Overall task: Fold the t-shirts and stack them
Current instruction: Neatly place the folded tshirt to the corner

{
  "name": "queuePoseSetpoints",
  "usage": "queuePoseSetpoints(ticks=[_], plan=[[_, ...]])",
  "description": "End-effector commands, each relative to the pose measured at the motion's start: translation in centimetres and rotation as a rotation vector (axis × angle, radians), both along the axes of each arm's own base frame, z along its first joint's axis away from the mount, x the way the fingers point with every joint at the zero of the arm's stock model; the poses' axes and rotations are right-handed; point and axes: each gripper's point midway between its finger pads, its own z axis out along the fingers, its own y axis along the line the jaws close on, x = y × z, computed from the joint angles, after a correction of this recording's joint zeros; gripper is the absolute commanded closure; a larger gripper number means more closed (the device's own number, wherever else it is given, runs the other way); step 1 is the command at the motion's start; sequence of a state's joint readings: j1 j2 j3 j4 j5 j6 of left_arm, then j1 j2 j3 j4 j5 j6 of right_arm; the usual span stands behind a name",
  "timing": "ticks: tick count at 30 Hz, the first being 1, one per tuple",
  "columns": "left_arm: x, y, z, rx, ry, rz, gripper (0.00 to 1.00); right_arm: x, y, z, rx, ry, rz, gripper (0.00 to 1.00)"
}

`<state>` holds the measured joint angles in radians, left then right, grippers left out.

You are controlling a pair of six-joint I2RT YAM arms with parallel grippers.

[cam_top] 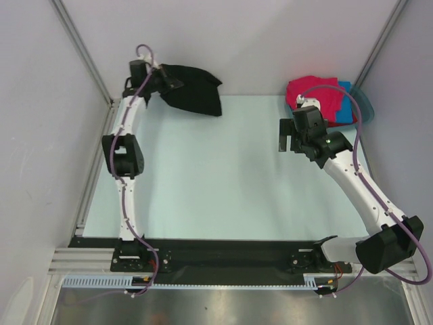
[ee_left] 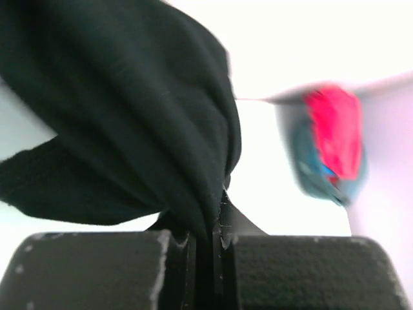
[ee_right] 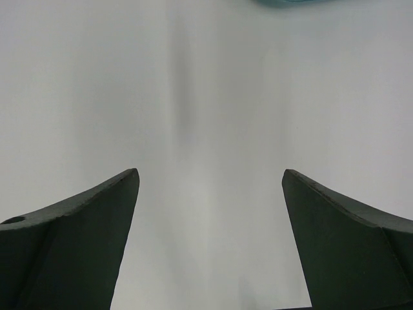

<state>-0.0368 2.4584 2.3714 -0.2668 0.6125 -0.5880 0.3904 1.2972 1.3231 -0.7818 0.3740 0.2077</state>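
Note:
The bare far corner of the table is below my left gripper, to its left in the top view. I need to swing my left gripper there next, lower it and release the black t-shirt.
The black t-shirt (cam_top: 195,88) hangs bunched from my left gripper (cam_top: 167,82) at the table's far left, its lower edge near the surface. In the left wrist view the jaws of my left gripper (ee_left: 218,213) are shut on a fold of the black t-shirt (ee_left: 129,103). The magenta-pink t-shirt (cam_top: 314,95), with the bright blue t-shirt (cam_top: 346,101) and a strip of the red one beside it, lies heaped in the teal basin (cam_top: 365,105) at the far right. My right gripper (cam_top: 289,139) is open and empty over bare table, in front of the basin; it also shows in the right wrist view (ee_right: 210,177).
White walls with metal corner posts close in the table at the back and sides. A black rail (cam_top: 230,257) with both arm bases runs along the near edge. The teal basin's rim (ee_right: 284,2) shows at the top of the right wrist view.

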Motion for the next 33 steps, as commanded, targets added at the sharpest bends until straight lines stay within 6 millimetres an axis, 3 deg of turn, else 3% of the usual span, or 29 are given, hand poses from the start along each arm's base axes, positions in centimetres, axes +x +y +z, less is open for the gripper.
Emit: queuePoseSetpoints(ticks=[1,2,4,5,7,11,15,22,28,29,30,32,33], plan=[[1.2,7.3,-2.1,-0.021,0.060,0.097,1.00,0.2,0.3,0.9,0.027,-0.038,0.006,0.00],[1.5,10.4,-3.2,-0.022,0.080,0.145,1.00,0.3,0.3,0.8,0.030,-0.035,0.006,0.00],[1.4,13.5,-4.9,-0.017,0.115,0.203,1.00,0.6,0.6,0.3,0.032,-0.028,0.012,0.00],[1.4,16.3,-5.0,-0.020,0.111,0.248,1.00,0.6,0.6,0.2,0.033,-0.021,0.013,0.00],[0.9,19.7,-6.7,-0.009,0.138,0.304,1.00,0.8,0.8,-0.3,0.032,-0.009,0.017,0.00],[0.3,24.3,-8.7,0.012,0.174,0.358,1.00,0.9,0.8,-0.6,0.025,-0.004,0.020,0.00],[0.1,26.7,-10.2,0.044,0.189,0.394,1.00,0.8,0.7,-0.8,0.019,0.001,0.021,0.00],[0.1,30.8,-11.1,0.083,0.180,0.440,0.98,0.5,0.8,-1.2,0.026,0.011,0.021,0.00],[-0.8,32.6,-11.4,0.124,0.206,0.506,0.94,0.6,1.2,-1.6,0.044,0.021,0.032,0.00],[-0.7,32.8,-10.3,0.131,0.177,0.515,0.94,0.7,1.3,-1.6,0.044,0.021,0.032,0.00],[-1.0,32.8,-11.1,0.141,0.200,0.528,0.95,0.7,1.4,-1.6,0.048,0.019,0.037,0.00],[-1.4,32.8,-10.2,0.202,0.194,0.546,0.99,0.8,1.5,-1.7,0.052,0.023,0.037,0.00],[-1.7,33.5,-10.8,0.247,0.212,0.592,1.00,0.8,1.6,-1.8,0.054,0.025,0.042,0.00]])
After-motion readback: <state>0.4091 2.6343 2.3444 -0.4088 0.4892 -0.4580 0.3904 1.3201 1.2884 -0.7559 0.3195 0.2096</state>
